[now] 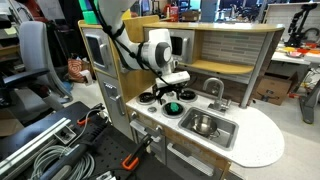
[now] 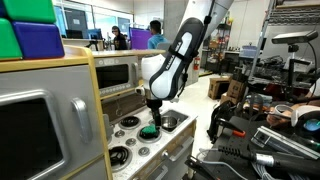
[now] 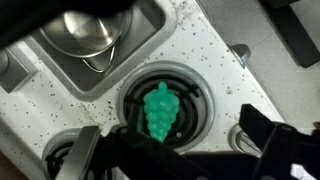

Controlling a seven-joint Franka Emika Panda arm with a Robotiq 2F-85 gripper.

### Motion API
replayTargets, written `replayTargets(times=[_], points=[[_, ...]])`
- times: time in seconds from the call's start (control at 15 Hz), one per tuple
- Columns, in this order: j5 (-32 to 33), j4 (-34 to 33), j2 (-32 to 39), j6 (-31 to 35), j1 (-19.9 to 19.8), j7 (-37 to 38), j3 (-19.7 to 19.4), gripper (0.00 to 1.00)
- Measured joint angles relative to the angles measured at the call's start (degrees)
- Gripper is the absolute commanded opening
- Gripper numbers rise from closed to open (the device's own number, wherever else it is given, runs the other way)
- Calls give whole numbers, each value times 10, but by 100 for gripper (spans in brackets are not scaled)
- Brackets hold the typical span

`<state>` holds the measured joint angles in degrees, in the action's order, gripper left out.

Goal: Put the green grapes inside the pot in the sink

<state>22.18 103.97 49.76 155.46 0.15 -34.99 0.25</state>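
Next, my gripper lowers and closes around the green grapes (image 3: 160, 112), since they lie on the burner ring below my spread fingers.
The green grapes (image 3: 160, 112) lie on a black-and-white burner ring (image 3: 200, 100) of the toy stove. They also show in both exterior views (image 1: 173, 107) (image 2: 149, 131). My gripper (image 3: 180, 150) is open and empty, its dark fingers spread to either side just above the grapes. It hangs straight over the burner in both exterior views (image 1: 172, 92) (image 2: 153, 113). The shiny silver pot (image 3: 85, 30) stands in the sink (image 3: 150, 25), also seen in an exterior view (image 1: 204, 125), beside the stove. The pot looks empty.
A curved grey faucet (image 1: 215, 88) rises behind the sink basin (image 1: 228, 133). Other burner rings (image 1: 150, 97) (image 2: 128, 123) sit around the grapes. The wooden back wall (image 1: 225, 60) and a toy microwave (image 2: 118, 72) stand close behind the stove.
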Motion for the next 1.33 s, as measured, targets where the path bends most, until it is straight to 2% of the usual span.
replayTargets(times=[0.27,0.67,0.73,0.8,1.0,1.13,1.33], points=[[35,-35,39,83,23,40,-35,100],[33,-83,93,87,23,66,-33,100],[32,-88,99,86,23,69,-32,75],[32,-95,104,85,23,73,-31,74],[30,-114,117,77,22,85,-29,49],[24,-120,120,71,18,86,-22,35],[3,-123,120,43,-1,82,4,15]])
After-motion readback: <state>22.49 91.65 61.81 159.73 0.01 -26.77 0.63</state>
